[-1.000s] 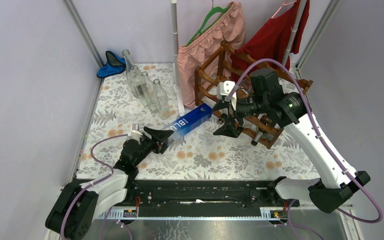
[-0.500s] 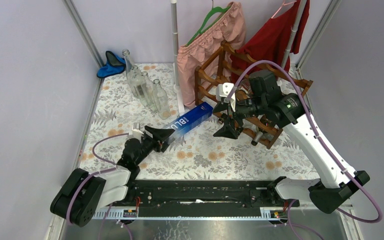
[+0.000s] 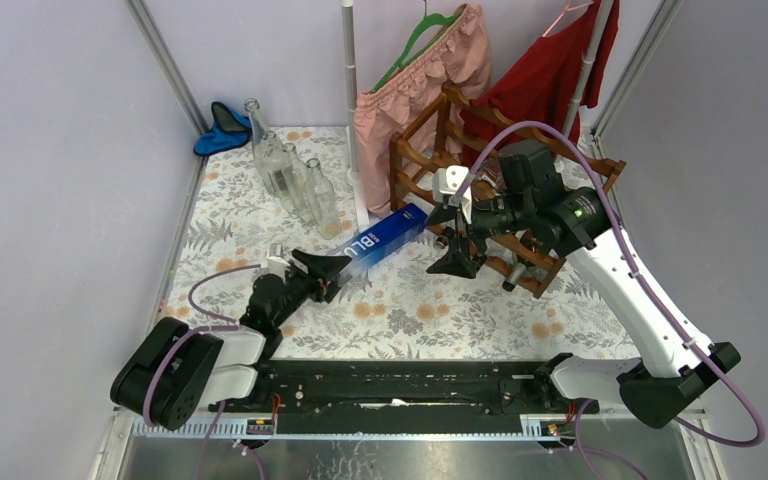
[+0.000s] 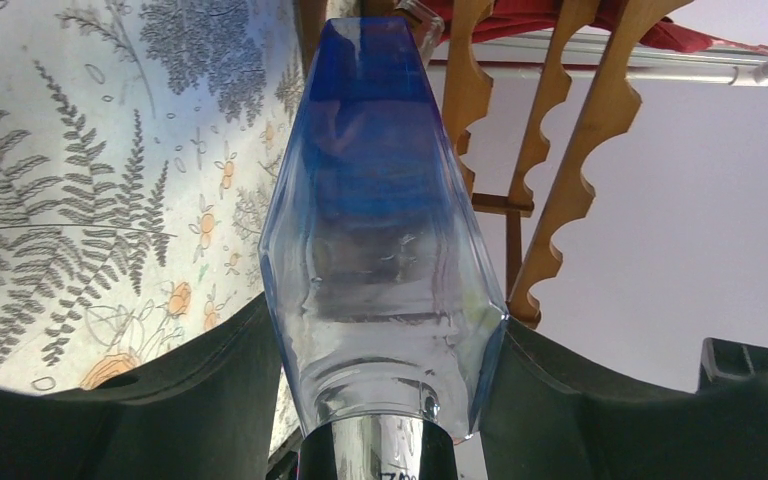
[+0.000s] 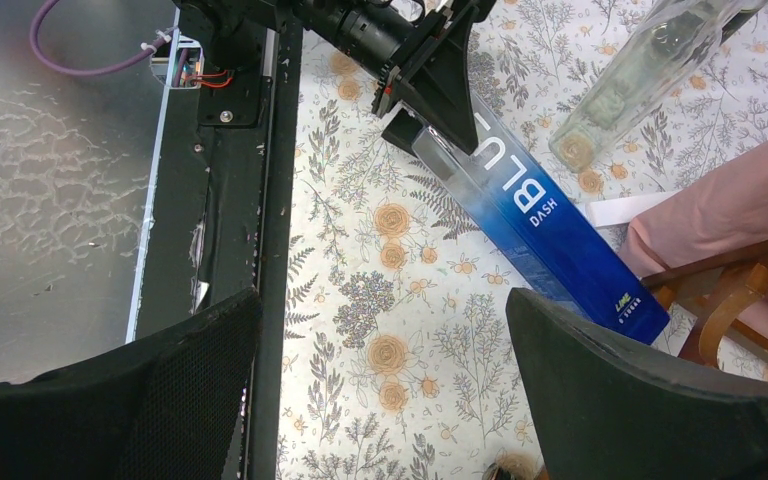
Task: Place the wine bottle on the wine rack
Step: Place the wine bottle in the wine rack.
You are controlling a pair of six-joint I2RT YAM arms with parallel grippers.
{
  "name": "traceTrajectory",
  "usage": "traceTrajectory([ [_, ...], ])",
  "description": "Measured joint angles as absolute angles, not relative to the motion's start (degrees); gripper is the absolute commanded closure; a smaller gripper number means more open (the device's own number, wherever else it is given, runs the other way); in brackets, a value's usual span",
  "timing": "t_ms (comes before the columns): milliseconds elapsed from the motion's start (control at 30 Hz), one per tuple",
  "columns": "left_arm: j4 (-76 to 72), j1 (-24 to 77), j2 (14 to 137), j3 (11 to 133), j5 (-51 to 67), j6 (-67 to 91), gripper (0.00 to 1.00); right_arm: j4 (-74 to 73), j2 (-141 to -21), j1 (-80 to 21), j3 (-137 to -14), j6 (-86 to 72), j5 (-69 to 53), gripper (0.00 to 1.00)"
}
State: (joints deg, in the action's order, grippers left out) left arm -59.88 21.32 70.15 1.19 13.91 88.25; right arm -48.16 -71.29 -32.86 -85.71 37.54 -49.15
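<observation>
The wine rack's low opening (image 3: 431,202) (image 4: 378,8) faces the bottle's base. Next I will push my left gripper outward, slide the bottle's base into that opening and let go of the bottle's neck.
The wine bottle (image 3: 380,240) is a long, square-sided blue one with white lettering, clear toward its neck. My left gripper (image 3: 328,272) is shut on its neck end; in the left wrist view the bottle (image 4: 380,220) fills the space between both black fingers (image 4: 210,390). Its far end points at the wine rack (image 3: 535,272), whose reddish-brown scalloped rails (image 4: 560,110) stand just beyond. My right gripper (image 3: 453,240) hangs open in front of the rack, to the right of the bottle's base (image 5: 540,220), with only tablecloth between its fingers (image 5: 382,300).
Several clear glass bottles (image 3: 295,180) stand at the back left beside a white pole (image 3: 352,100). A pink garment (image 3: 420,80) and a red one (image 3: 550,70) hang behind the rack. A blue object (image 3: 222,128) lies in the far left corner.
My left arm's elbow has swung to the back and right, and the gripper with the bottle has edged slightly toward the rack. The right arm has not moved.
</observation>
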Motion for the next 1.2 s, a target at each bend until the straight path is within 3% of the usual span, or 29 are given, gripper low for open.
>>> traceTrajectory([
  [633,-64.93,21.32,76.2,5.06,13.39,89.06,1.0,-48.16,-71.13,-32.84,-85.71,37.58,-49.15,0.0],
  [1200,-71.5,23.9,90.06,11.35,9.47,87.79,1.0,-48.18,-70.98,-32.84,-85.71,37.67,-49.19,0.0],
])
